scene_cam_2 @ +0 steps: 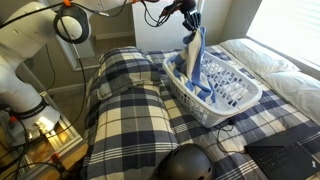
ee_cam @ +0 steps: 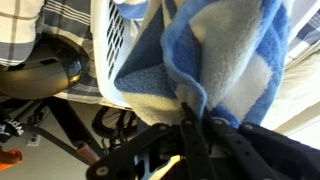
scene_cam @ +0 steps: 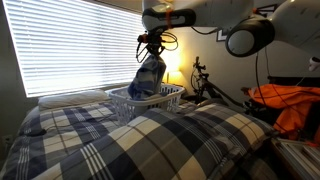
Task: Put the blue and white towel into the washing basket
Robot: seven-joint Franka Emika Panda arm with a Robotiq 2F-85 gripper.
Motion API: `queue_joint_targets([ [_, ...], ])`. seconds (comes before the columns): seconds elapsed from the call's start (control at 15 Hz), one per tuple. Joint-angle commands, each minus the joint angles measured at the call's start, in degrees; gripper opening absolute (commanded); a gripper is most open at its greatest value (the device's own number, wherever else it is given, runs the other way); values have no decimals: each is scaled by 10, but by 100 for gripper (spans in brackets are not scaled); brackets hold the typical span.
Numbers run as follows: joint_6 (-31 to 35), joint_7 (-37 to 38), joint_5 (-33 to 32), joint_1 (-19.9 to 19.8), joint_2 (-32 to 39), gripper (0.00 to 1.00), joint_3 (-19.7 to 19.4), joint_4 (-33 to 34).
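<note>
Next, my gripper lowers the towel into the white basket, then releases the fold.
The blue and white towel (scene_cam: 149,78) hangs from my gripper (scene_cam: 152,46), and its lower end reaches into the white washing basket (scene_cam: 168,99) on the bed. In an exterior view the towel (scene_cam_2: 193,60) drapes down from the gripper (scene_cam_2: 192,24) over the basket (scene_cam_2: 232,102). In the wrist view my gripper (ee_cam: 197,128) is shut on a fold of the towel (ee_cam: 215,50), with the basket wall (ee_cam: 112,45) at the left.
The basket stands on a bed with a plaid blue and white cover (scene_cam_2: 130,100). White pillows (scene_cam: 70,98) lie by the window blinds. A lamp (scene_cam: 174,75), a bicycle (scene_cam: 205,80) and orange fabric (scene_cam: 285,100) sit beside the bed.
</note>
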Motion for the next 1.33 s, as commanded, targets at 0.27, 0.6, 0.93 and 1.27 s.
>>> queue_joint_targets([
  [0.27, -16, 141, -1, -44, 9, 35, 0, -25],
  [0.6, 22, 49, -3, -11, 6, 69, 22, -19],
  [0.93, -9, -29, 28, 41, 0, 100, 75, -27],
  [1.27, -39, -101, 47, 99, -1, 100, 115, -30],
])
